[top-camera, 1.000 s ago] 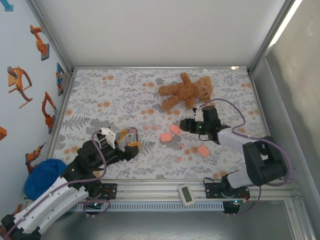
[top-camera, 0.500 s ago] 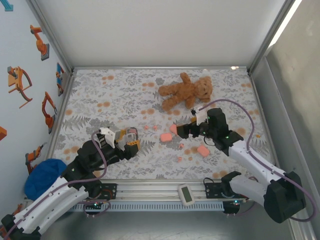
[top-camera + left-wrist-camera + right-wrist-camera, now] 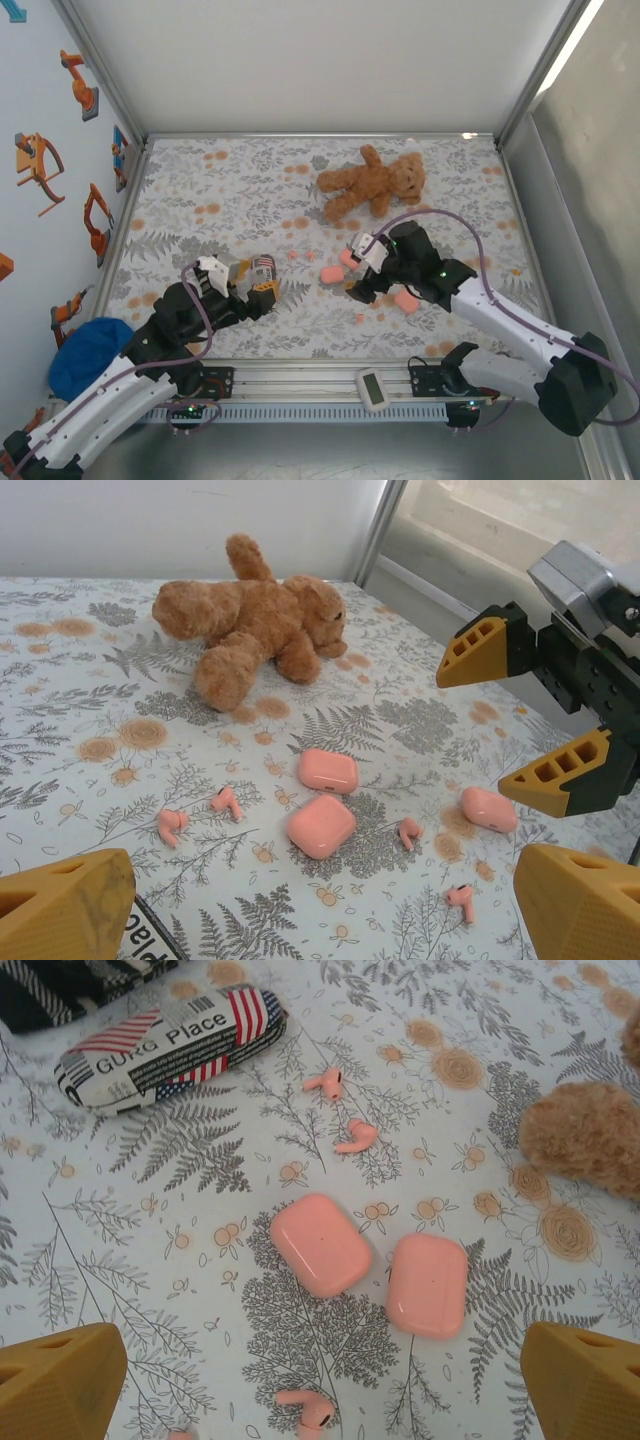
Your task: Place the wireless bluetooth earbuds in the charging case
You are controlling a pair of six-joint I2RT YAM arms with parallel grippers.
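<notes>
My right gripper should move down toward the charging case nearer the glasses case (image 3: 331, 274) (image 3: 320, 1245) and turn so its fingers straddle the sides, as the case lies skewed to them.
Several tiny pink earbuds lie loose on the floral table: two (image 3: 293, 256) left of the cases, two (image 3: 359, 318) nearer the front. Three shut pink charging cases lie flat: two side by side (image 3: 320, 1243) (image 3: 427, 1283) and one apart (image 3: 406, 300). My right gripper (image 3: 357, 272) hovers open just to the front right of the pair, with an earbud (image 3: 308, 1408) below its gap and nothing held. My left gripper (image 3: 255, 278) stands open at the left, holding nothing. From there the cases (image 3: 321, 825) and earbuds (image 3: 409, 831) lie ahead, with the right gripper (image 3: 515, 715) above them.
A brown teddy bear (image 3: 370, 183) lies at the back of the table (image 3: 220, 190). A flag-striped glasses case (image 3: 170, 1045) rests by my left gripper. A blue cloth (image 3: 85, 352) sits off the table's left edge, a white device (image 3: 373, 388) on the front rail.
My right gripper has opened wide and swung left and toward the front, from the right of the two cases to their front right. The left arm has not moved.
</notes>
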